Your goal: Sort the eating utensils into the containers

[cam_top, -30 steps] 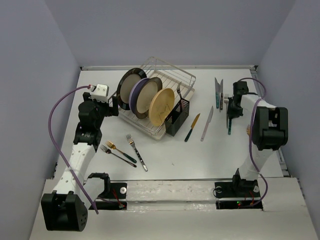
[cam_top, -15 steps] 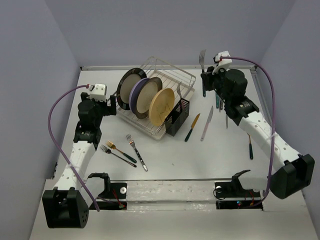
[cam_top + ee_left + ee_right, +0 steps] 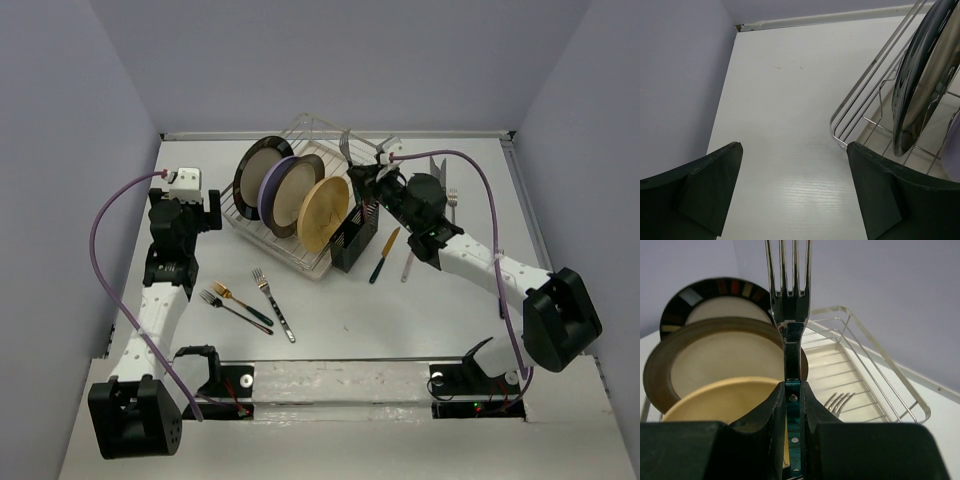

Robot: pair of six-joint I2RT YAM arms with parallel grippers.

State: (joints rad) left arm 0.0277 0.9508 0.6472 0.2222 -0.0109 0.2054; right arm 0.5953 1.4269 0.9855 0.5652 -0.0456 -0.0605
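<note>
My right gripper lowers toward the opening of the black cutlery holder next and releases the teal-handled silver fork there, since the fork still stands above the holder, handle down.
My right gripper is shut on a teal-handled silver fork, held upright with its tines up, just above the black cutlery holder at the rack's front right. In the right wrist view the fork stands clamped in that gripper, and another fork's tines show beside it. My left gripper is open and empty beside the rack's left corner, over bare table. Three forks lie front left. A gold knife and a silver knife lie right of the holder.
The silver wire dish rack holds four upright plates, and its corner lies close to my left gripper's right finger. More knives and a fork lie at the back right. Walls enclose the table.
My right arm swung from the back right of the table to above the black holder, carrying the fork upright. My left gripper drew back a little from the rack.
</note>
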